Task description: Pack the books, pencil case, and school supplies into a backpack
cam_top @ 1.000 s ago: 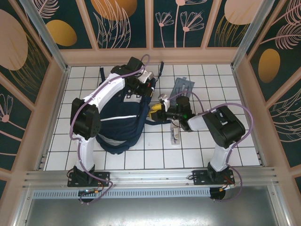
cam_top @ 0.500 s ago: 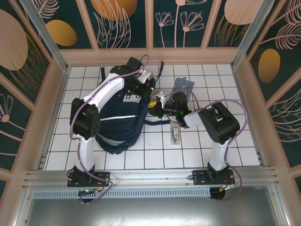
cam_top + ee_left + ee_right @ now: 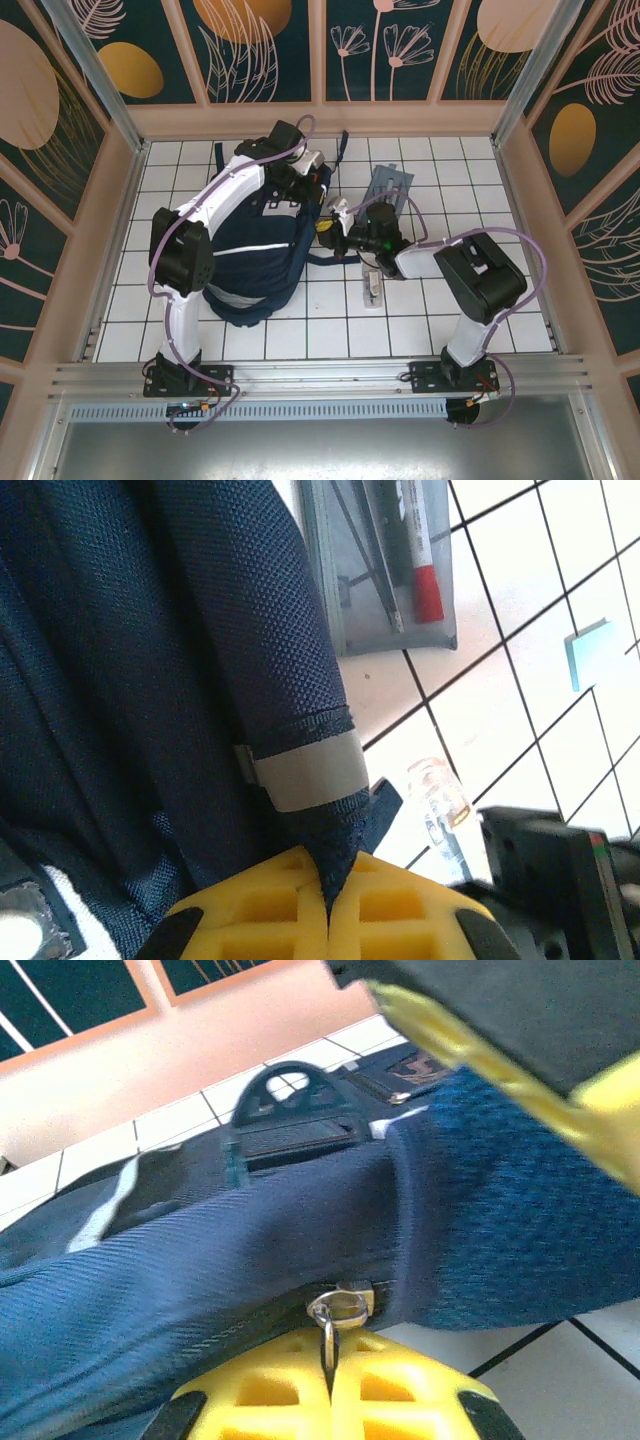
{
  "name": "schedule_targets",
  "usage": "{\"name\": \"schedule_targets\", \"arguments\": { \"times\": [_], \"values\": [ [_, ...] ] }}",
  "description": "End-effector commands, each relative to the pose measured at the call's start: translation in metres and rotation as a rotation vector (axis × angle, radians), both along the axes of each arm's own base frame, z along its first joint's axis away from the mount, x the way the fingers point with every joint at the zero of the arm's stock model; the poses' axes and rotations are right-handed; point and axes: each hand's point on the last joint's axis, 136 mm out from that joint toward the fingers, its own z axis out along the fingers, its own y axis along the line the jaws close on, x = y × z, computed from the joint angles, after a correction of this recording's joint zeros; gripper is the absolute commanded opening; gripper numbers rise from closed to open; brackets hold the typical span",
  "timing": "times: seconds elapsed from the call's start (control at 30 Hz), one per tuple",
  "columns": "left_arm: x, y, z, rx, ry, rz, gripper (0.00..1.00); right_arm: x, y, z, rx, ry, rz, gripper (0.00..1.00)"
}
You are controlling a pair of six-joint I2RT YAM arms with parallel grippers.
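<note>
The back wall is outward of my left gripper, so next that gripper should draw the backpack's fabric tab toward it, away from the zipper pull [image 3: 333, 1322] my right gripper holds, then release.
The navy backpack [image 3: 250, 255] lies on the tiled table, left of centre. My left gripper [image 3: 328, 900] is shut on a navy fabric tab with a white reflective stripe at the backpack's upper right edge [image 3: 318, 196]. My right gripper [image 3: 330, 1380] is shut on the metal zipper pull [image 3: 333, 1322] of the backpack [image 3: 200, 1260], at its right side [image 3: 326, 228]. The grey pencil case [image 3: 388, 185] with red and dark pens [image 3: 390, 570] lies flat beyond the right gripper. The clear packet of school supplies [image 3: 371, 290] [image 3: 440, 800] lies on the tiles nearer the arm bases. The books are out of view.
A small light blue square [image 3: 595, 650] lies on the tiles past the pencil case. Peach walls with dark panels [image 3: 320, 118] fence the table on three sides. The right arm's dark link [image 3: 480, 270] hangs over the right tiles. Dark backpack straps [image 3: 340, 150] trail toward the back wall.
My right gripper has shifted slightly left against the backpack and closed on the zipper pull. The left gripper has kept its hold and place.
</note>
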Motion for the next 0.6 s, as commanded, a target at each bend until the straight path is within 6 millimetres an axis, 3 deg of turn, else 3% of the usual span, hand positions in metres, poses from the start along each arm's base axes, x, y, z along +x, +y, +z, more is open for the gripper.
{"name": "schedule_targets", "arguments": {
  "times": [0.0,0.23,0.57],
  "values": [
    [0.053,-0.009,0.037,-0.092,-0.167,0.092,0.00,-0.032,0.010,0.001,-0.044,-0.014,0.074,0.00],
    [0.076,-0.014,0.034,-0.093,-0.204,0.131,0.00,-0.062,0.015,-0.016,-0.140,0.020,0.096,0.00],
    [0.133,-0.003,0.033,-0.034,-0.308,0.262,0.00,-0.113,0.021,-0.024,-0.209,0.086,0.132,0.00]
  ]
}}
